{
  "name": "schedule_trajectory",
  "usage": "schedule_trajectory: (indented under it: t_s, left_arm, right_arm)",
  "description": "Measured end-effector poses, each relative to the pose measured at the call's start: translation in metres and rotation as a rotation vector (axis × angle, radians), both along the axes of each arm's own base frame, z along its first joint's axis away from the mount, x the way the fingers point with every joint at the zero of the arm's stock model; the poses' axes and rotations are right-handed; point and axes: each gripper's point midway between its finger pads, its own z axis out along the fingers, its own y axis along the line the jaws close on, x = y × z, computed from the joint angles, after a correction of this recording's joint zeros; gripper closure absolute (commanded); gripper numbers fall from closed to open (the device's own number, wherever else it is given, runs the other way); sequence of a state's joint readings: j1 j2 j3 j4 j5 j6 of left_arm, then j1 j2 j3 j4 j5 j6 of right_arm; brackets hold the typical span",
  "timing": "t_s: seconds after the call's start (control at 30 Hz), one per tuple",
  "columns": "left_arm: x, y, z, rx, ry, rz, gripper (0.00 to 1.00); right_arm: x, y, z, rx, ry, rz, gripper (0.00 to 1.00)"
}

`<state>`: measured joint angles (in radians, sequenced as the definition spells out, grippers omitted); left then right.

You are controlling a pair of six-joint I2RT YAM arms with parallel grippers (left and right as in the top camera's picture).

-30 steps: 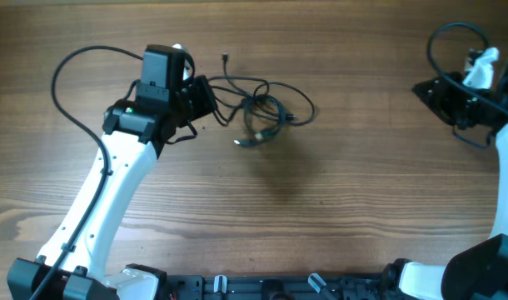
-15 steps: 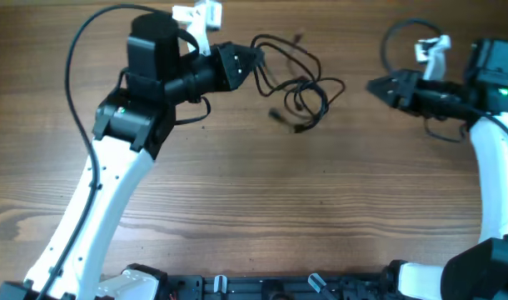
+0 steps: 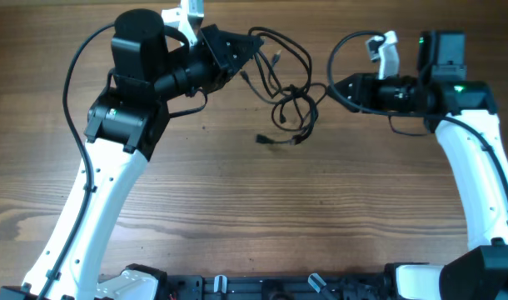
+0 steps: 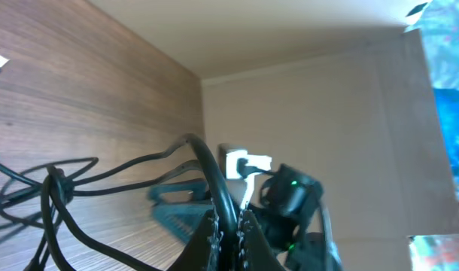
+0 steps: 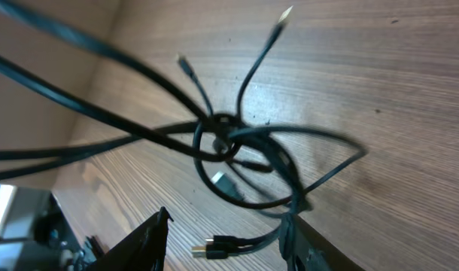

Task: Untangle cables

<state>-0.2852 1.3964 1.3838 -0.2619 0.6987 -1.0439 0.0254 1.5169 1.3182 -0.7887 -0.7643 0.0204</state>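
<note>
I will next slide the open fingers of my right gripper to the left in the overhead view and down around the crossing cords, because the knot (image 3: 296, 93) (image 5: 228, 134) hangs on that side.
The cables (image 3: 292, 98) are thin black cords knotted in one tangle at the back middle of the table. My left gripper (image 3: 246, 52) is shut on one cord and holds the tangle partly lifted; loose loops hang to the right and a plug end (image 3: 262, 139) trails toward the table. In the left wrist view my fingers (image 4: 228, 226) pinch that cord (image 4: 207, 162). My right gripper (image 3: 332, 84) is open just right of the tangle. In the right wrist view its fingers (image 5: 226, 245) straddle the lower cords (image 5: 237, 147); one loop (image 5: 293, 203) lies against the right finger, and a plug pair (image 5: 214, 246) lies between the fingers.
The wooden table (image 3: 237, 208) spreads out in front of the tangle. The right arm's own thicker black cable (image 3: 346, 46) loops above its wrist. The left arm's body (image 3: 121, 117) stands left of the tangle. A black rail (image 3: 262, 287) runs along the front edge.
My left gripper has lifted the tangle and carried it right and toward the back. My right arm has swung left, from the far right edge up to the tangle.
</note>
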Motion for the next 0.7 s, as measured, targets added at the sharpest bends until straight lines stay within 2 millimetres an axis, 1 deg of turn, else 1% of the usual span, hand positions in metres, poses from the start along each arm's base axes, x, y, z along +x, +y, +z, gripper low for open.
schedule_trajectory:
  t_s: [0.17, 0.23, 0.3, 0.4, 0.47, 0.5, 0.53, 0.57, 0.6, 0.7]
  left_arm:
    - [0.004, -0.001, 0.020, -0.107, 0.025, 0.023, 0.96]
    - [0.006, -0.001, 0.026, -0.142, 0.038, 0.034, 0.96]
    - [0.007, -0.001, 0.033, -0.184, 0.057, 0.044, 0.96]
    - [0.008, -0.001, 0.033, -0.205, 0.084, 0.052, 0.96]
    - [0.008, -0.001, 0.033, -0.211, 0.093, 0.056, 0.96]
    - [0.008, -0.001, 0.033, -0.212, 0.096, 0.057, 0.96]
    - [0.008, -0.001, 0.033, -0.214, 0.099, 0.058, 0.96]
    - [0.008, -0.001, 0.033, -0.216, 0.102, 0.059, 0.96]
    - [0.008, -0.001, 0.033, -0.217, 0.103, 0.059, 0.96]
    - [0.010, 0.000, 0.034, -0.221, 0.105, 0.070, 0.96]
  right_arm:
    - [-0.008, 0.030, -0.006, -0.066, -0.026, 0.072, 0.51]
    - [-0.008, 0.036, -0.005, -0.080, -0.047, 0.090, 0.51]
    - [-0.004, 0.037, -0.006, -0.109, -0.070, 0.086, 0.51]
    - [0.005, 0.032, -0.007, -0.145, -0.104, 0.060, 0.52]
    - [0.010, 0.030, -0.008, -0.158, -0.117, 0.049, 0.59]
    - [0.011, 0.031, -0.010, -0.163, -0.117, 0.048, 0.65]
    - [0.012, 0.031, -0.013, -0.170, -0.114, 0.052, 0.67]
    - [0.011, 0.036, -0.017, -0.180, -0.112, 0.070, 0.68]
    - [0.010, 0.039, -0.019, -0.184, -0.113, 0.080, 0.68]
    - [0.006, 0.058, -0.018, -0.192, -0.139, 0.127, 0.68]
